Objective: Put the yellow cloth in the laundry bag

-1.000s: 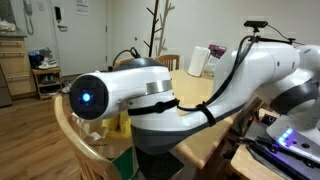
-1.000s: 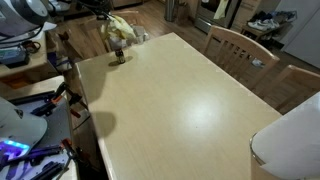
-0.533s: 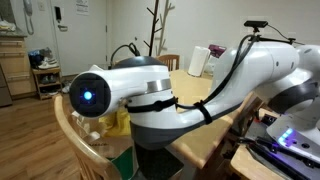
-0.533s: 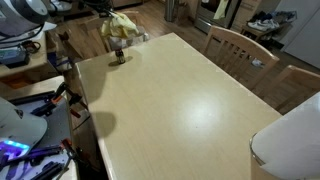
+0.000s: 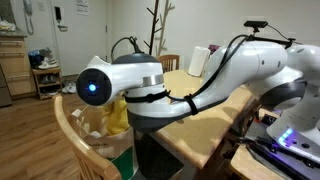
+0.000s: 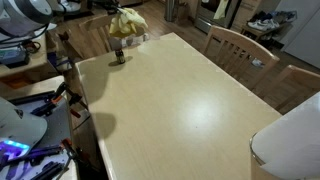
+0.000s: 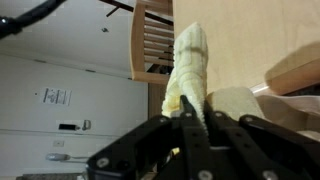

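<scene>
The gripper lowers toward the pale bag's opening [image 5: 97,121] [image 7: 238,101] below it next and releases the yellow cloth there, since the cloth still hangs above the bag's opening.
My gripper [image 7: 190,120] is shut on the yellow cloth [image 7: 190,60], which hangs bunched from between the fingers in the wrist view. In both exterior views the cloth [image 5: 117,115] [image 6: 127,21] hangs in the air just beyond the end of the wooden table [image 6: 170,100], above a wooden chair [image 5: 75,130]. A green container or bag [image 5: 122,160] shows low down beside the chair, below the cloth; I cannot tell whether it is the laundry bag. The arm's wrist with its blue light [image 5: 93,88] hides the gripper in that exterior view.
A small dark object [image 6: 118,57] stands on the table near its far edge. More wooden chairs [image 6: 240,45] stand along the table's side. A white roll [image 5: 198,60] stands at the table's far end. Cluttered equipment [image 6: 25,150] sits beside the table.
The arm has swung in towards the table, and the cloth has moved with it, up and towards the table edge. The gripper has stayed shut on the cloth.
</scene>
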